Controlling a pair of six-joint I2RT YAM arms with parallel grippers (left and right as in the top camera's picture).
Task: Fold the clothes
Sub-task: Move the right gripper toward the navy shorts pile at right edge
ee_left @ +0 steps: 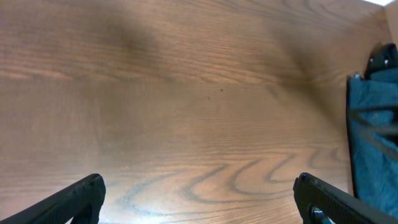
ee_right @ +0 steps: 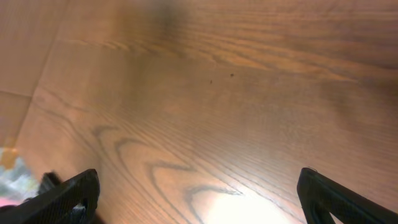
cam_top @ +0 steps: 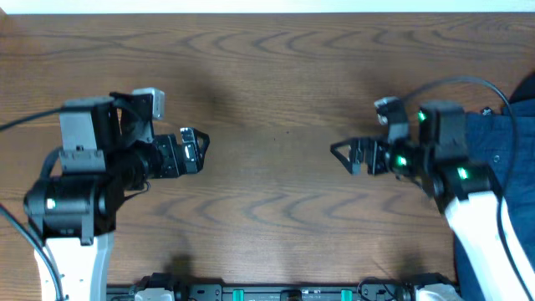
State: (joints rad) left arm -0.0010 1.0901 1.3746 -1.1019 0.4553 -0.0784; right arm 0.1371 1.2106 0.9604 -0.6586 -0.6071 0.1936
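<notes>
The clothes are right of my right gripper in the overhead view, so it needs to swing that way and down onto the denim's far corner (cam_top: 475,119).
The clothes (cam_top: 504,138) are a dark navy-blue heap at the table's right edge, partly covered by my right arm. In the left wrist view the clothes (ee_left: 373,134) appear as a blue denim-like mass at the far right. My left gripper (cam_top: 203,150) hovers over bare wood left of centre, open, with nothing between its fingers (ee_left: 74,202). My right gripper (cam_top: 338,156) points left from in front of the clothes, also open and empty, its fingers (ee_right: 68,196) spread wide over the table. Both grippers face each other across the middle, apart from the cloth.
The wooden table (cam_top: 267,100) spreads between the two arms. A black rail (cam_top: 284,293) runs along the front edge. In the right wrist view the table's edge (ee_right: 43,81) runs at the left, with a blurred light-coloured thing (ee_right: 11,174) beyond it.
</notes>
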